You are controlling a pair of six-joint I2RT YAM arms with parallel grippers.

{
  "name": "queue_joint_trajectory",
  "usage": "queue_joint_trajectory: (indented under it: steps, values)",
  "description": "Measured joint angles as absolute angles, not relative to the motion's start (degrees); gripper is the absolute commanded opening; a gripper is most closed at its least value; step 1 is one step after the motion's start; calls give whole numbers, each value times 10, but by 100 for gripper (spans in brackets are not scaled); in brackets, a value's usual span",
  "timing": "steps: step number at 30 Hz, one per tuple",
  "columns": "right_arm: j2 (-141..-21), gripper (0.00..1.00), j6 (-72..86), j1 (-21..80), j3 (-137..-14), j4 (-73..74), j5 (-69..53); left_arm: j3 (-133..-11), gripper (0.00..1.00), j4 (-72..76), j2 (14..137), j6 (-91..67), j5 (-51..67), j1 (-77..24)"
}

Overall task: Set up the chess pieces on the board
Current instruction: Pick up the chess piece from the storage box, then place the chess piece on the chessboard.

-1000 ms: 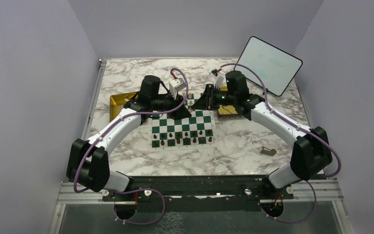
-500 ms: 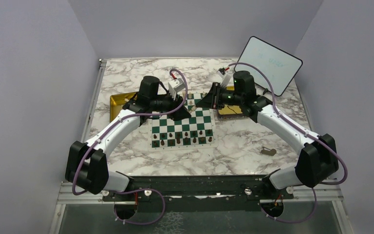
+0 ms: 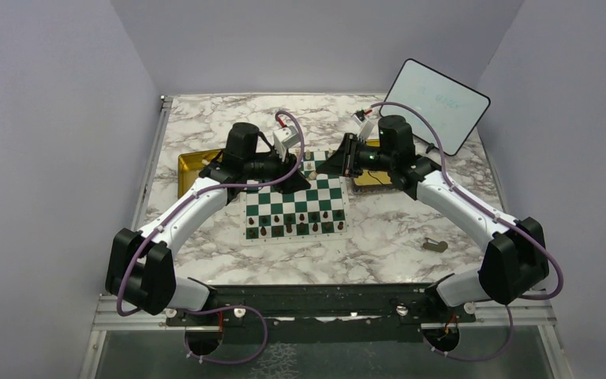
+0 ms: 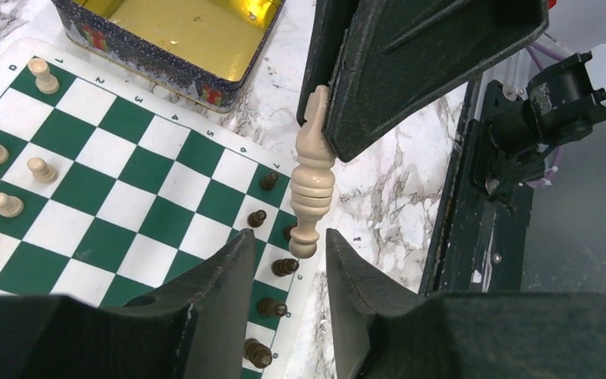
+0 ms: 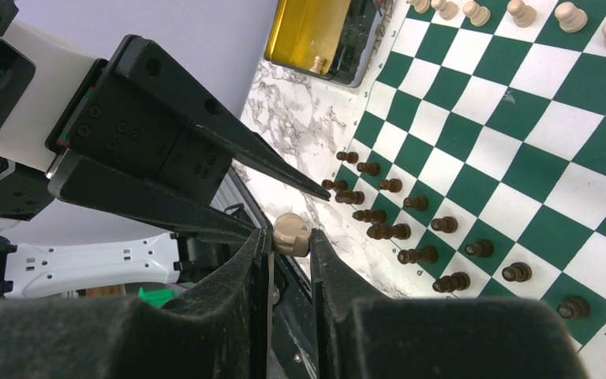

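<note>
I need to move my right gripper outward and down next, turning toward the board (image 3: 296, 207), and release over the empty white square beside the far corner piece.
A cream chess piece (image 4: 313, 185) hangs head-up in the air, with my right gripper (image 5: 290, 237) shut on its rounded head (image 5: 291, 234). My left gripper (image 4: 288, 241) is open, and its fingertips stand on either side of the piece's base without touching it. Both grippers meet above the middle of the board (image 3: 296, 207), left gripper (image 3: 298, 175) facing right gripper (image 3: 333, 163). Dark chess pieces (image 3: 300, 229) fill the board's two near rows. Several cream pieces (image 4: 39, 170) stand on the far rows.
A gold tray (image 3: 193, 166) lies left of the board and another (image 3: 367, 180) to its right, under the right wrist. One cream piece (image 5: 316, 64) lies in a tray. A whiteboard (image 3: 438, 106) leans at the back right. A small grey object (image 3: 435, 245) lies on the marble.
The right arm shifted a little to the right and back with the cream piece, then held still. The left arm has barely moved.
</note>
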State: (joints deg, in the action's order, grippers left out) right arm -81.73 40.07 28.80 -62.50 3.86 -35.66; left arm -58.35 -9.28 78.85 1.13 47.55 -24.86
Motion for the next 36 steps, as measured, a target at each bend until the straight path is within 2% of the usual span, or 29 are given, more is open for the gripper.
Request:
queue_joint_trajectory:
  steps: [3,6,10,18,25,36]
  values:
    - [-817,18,404,288,-625,37,-357,-583,30,-88,788,10,475,-249]
    - [-817,18,405,288,-625,35,-357,-583,14,-84,788,7,476,-249]
    - [-817,18,405,288,-625,35,-357,-582,5,-77,788,7,476,-249]
    - [-817,19,389,288,-626,43,-346,-581,3,-86,788,7,438,-249]
    - [-824,19,336,288,-661,89,-272,-555,3,-117,779,-18,314,-241]
    - [-945,19,216,288,-781,166,-105,-514,5,-161,702,-49,164,-199]
